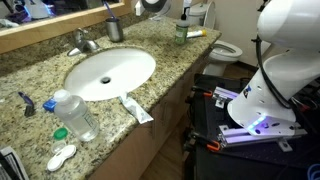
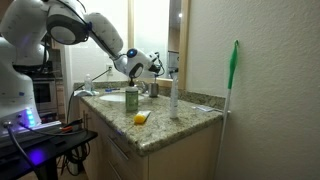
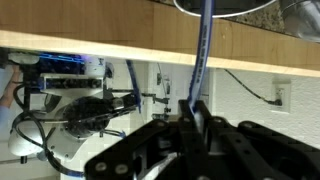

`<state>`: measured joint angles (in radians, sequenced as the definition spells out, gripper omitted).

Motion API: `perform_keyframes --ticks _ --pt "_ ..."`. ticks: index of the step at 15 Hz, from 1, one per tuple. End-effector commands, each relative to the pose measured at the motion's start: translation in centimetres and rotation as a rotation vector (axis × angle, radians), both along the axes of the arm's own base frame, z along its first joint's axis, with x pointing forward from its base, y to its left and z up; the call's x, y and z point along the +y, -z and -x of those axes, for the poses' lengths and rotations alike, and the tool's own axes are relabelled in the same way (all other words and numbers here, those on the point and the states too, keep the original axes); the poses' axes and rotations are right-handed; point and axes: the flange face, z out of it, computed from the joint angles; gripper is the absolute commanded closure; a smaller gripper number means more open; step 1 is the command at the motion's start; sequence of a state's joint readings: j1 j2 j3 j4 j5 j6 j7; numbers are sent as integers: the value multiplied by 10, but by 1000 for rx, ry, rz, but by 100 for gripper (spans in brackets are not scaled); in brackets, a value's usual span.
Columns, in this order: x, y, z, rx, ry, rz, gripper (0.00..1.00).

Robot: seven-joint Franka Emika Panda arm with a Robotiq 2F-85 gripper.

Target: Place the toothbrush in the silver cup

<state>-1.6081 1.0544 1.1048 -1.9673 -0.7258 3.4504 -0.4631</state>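
Note:
My gripper holds the toothbrush (image 3: 203, 45), which already runs from my fingers to the cup's rim. Next, it needs to lower the toothbrush a little toward the silver cup (image 3: 216, 6) and then let go of it.
The silver cup (image 1: 113, 29) stands at the back of the granite counter, beside the faucet and in front of the mirror. My gripper (image 3: 190, 120) is shut on the light blue toothbrush (image 3: 203, 45). In the wrist view the brush runs from the jaws to the cup's bright rim (image 3: 225, 6) at the frame's top edge. In the second exterior view the gripper (image 1: 152, 5) (image 2: 150, 66) hovers over the back of the counter near the cup. A thin stick (image 1: 108, 9) rises above the cup; I cannot tell how deep the brush sits.
A white sink (image 1: 110, 72) fills the counter's middle. A clear bottle (image 1: 75, 115), a toothpaste tube (image 1: 137, 110) and a dark-blue-handled item (image 1: 25, 101) lie at the front. A green bottle (image 1: 180, 30) and a yellow item (image 2: 140, 118) sit near the counter's end. A toilet (image 1: 225, 50) is beyond.

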Motion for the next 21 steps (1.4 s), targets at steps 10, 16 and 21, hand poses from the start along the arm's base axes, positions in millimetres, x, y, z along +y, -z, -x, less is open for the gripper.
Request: perform_keyframes --ticks 10,16,21 --pt "-1 23 11 134 -19 -36 30" --pt "2 -6 41 300 52 -1 0" --pt "41 -40 82 534 45 28 0"
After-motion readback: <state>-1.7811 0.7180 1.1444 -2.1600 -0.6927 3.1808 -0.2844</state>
